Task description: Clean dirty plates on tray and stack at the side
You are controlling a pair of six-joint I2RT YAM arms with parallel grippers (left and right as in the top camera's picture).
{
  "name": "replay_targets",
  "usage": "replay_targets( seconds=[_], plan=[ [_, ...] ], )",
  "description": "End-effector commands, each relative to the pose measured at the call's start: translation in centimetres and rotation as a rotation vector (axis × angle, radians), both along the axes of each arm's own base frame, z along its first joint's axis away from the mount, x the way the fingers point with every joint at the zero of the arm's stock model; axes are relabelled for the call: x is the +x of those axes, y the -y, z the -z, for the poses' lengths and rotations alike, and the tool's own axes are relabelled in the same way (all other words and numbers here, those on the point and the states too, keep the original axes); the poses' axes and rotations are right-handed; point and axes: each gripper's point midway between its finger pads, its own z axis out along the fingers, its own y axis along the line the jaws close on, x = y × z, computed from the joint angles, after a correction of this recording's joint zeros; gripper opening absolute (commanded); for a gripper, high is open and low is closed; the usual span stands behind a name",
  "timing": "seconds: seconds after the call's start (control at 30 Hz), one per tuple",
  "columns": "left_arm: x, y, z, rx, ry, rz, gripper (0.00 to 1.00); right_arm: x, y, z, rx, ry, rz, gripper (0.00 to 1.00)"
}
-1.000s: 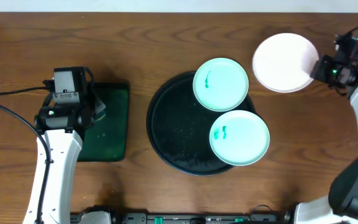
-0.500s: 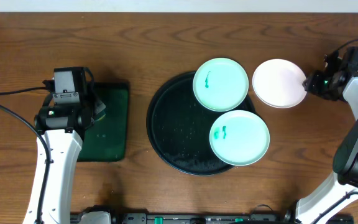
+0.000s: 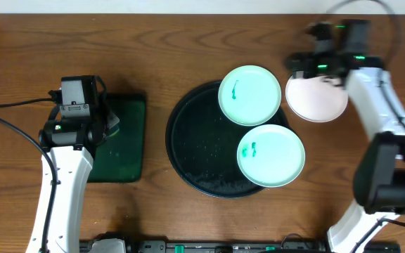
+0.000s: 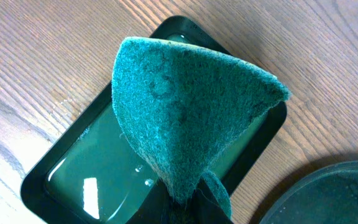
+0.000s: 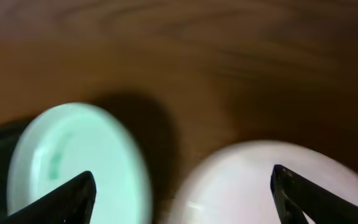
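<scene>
My right gripper moves down, to its left in the overhead view, onto the far smudged plate's rim by the white plate next, as that rim lies below.
The round black tray (image 3: 195, 144) holds two pale-mint plates with teal smudges. One plate (image 3: 249, 95) rests on its far right rim, the other (image 3: 271, 155) on its near right rim. A clean white plate (image 3: 318, 100) lies on the table just right of the tray. My right gripper (image 3: 306, 69) hovers over that plate's far left edge, open and empty. In the right wrist view its gripper (image 5: 182, 193) straddles the gap between the mint plate (image 5: 73, 162) and the white plate (image 5: 260, 186). My left gripper (image 4: 191, 202) is shut on a green scouring pad (image 4: 185, 106).
A rectangular black dish (image 3: 126, 151) with green liquid sits left of the tray, under the left gripper and pad. In the left wrist view the dish (image 4: 48, 177) lies below the pad, and the tray's rim (image 4: 328, 193) shows at the lower right. Bare wooden table surrounds everything.
The right gripper opened and let go of the white plate, which now lies beside the tray. The right arm swung left to the plate's far side. The left arm stayed still.
</scene>
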Motion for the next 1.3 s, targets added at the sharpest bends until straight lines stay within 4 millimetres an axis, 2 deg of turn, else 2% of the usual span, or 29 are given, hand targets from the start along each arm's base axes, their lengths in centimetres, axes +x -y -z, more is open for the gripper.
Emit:
replay_targets(
  seconds=[0.0, 0.2, 0.37, 0.4, 0.47, 0.53, 0.63, 0.83, 1.0, 1.1, 1.27],
  plan=[
    [-0.2, -0.2, 0.3, 0.010, -0.018, 0.006, 0.07, -0.6, -1.8, 2.0, -0.143, -0.032, -0.018, 0.89],
    [-0.4, -0.2, 0.4, 0.009, -0.024, 0.006, 0.07, -2.4, -3.2, 6.0, -0.169, -0.161, -0.043, 0.88],
    [-0.4, -0.2, 0.4, 0.009, -0.024, 0.006, 0.08, -3.2, -3.4, 8.5, -0.168, -0.234, -0.053, 0.75],
    [-0.4, -0.2, 0.4, 0.009, -0.024, 0.006, 0.07, -3.4, -3.5, 8.7, -0.166, -0.241, -0.056, 0.70],
    [-0.4, -0.2, 0.4, 0.009, -0.024, 0.006, 0.07, -3.5, -3.8, 8.8, -0.163, -0.245, -0.064, 0.49],
    [-0.4, -0.2, 0.4, 0.008, -0.024, 0.006, 0.07, -3.6, -4.5, 8.6, -0.138, -0.246, -0.075, 0.33],
    [0.1, 1.1, 0.4, -0.042, -0.013, 0.069, 0.07, -3.8, -5.5, 8.4, -0.082, -0.260, -0.072, 0.01],
    [1.3, 6.5, 0.2, -0.192, 0.033, 0.293, 0.07, -5.8, -10.2, 6.8, 0.119, -0.322, -0.157, 0.01],
    [1.2, 11.0, 2.1, -0.249, -0.013, 0.365, 0.07, -8.7, -13.4, 6.8, 0.154, -0.424, -0.194, 0.01],
    [2.1, 14.2, 3.2, -0.266, -0.021, 0.425, 0.07, -10.5, -14.8, 7.5, 0.138, -0.472, -0.215, 0.01],
    [3.6, 19.7, 6.1, -0.291, -0.031, 0.515, 0.07, -11.7, -14.9, 9.4, -0.008, -0.481, -0.176, 0.01]
  ],
)
